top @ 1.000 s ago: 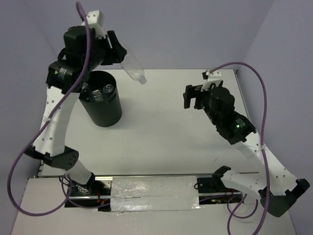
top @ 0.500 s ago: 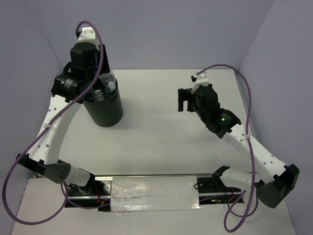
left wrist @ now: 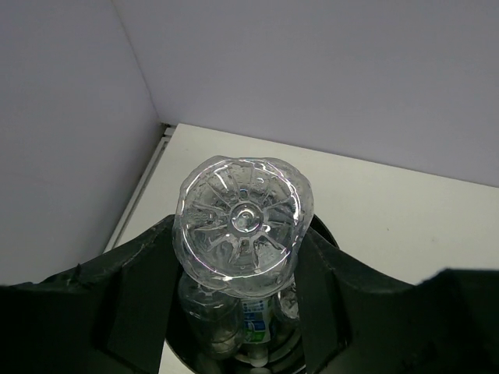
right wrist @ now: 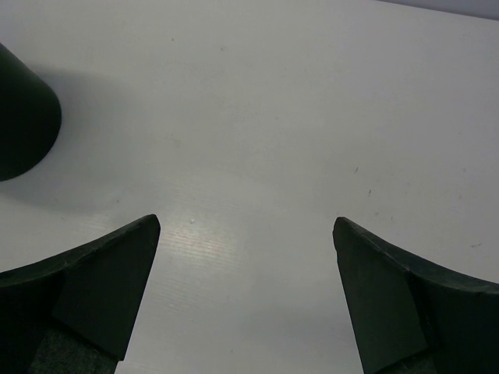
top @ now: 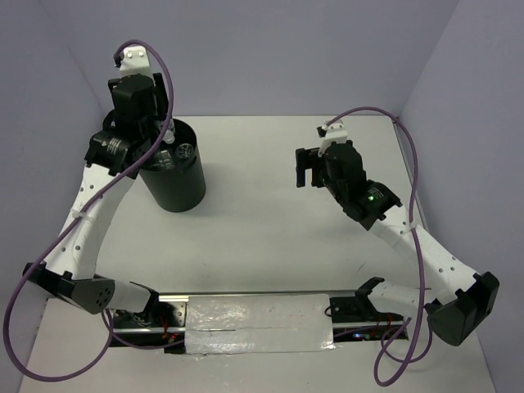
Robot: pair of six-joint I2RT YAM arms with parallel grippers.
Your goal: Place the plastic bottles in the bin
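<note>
The bottle's base is still high over the black bin. My left gripper should next move down toward the bin's opening [top: 155,142] [left wrist: 248,318] before it opens above the other bottles.
The black bin [top: 173,182] stands at the table's far left. My left gripper [top: 163,139] hangs over its mouth, shut on a clear plastic bottle [left wrist: 242,222] held cap-down, base toward the wrist camera, its lower part inside the rim. Both fingers [left wrist: 132,296] press its sides. Inside the bin lie other clear bottles [top: 184,151], one with a blue-green label [left wrist: 255,321]. My right gripper [top: 304,167] is open and empty above bare table at mid-right; in the right wrist view [right wrist: 245,226] only white table shows between its fingers.
The bin's side [right wrist: 22,117] shows at the left edge of the right wrist view. Grey walls close in the table's back and sides. A taped mounting rail [top: 258,323] runs along the near edge between the arm bases.
The left arm swung the bottle from sticking out sideways past the bin to cap-down over the bin's mouth and lowered it. The right gripper shifted slightly left.
</note>
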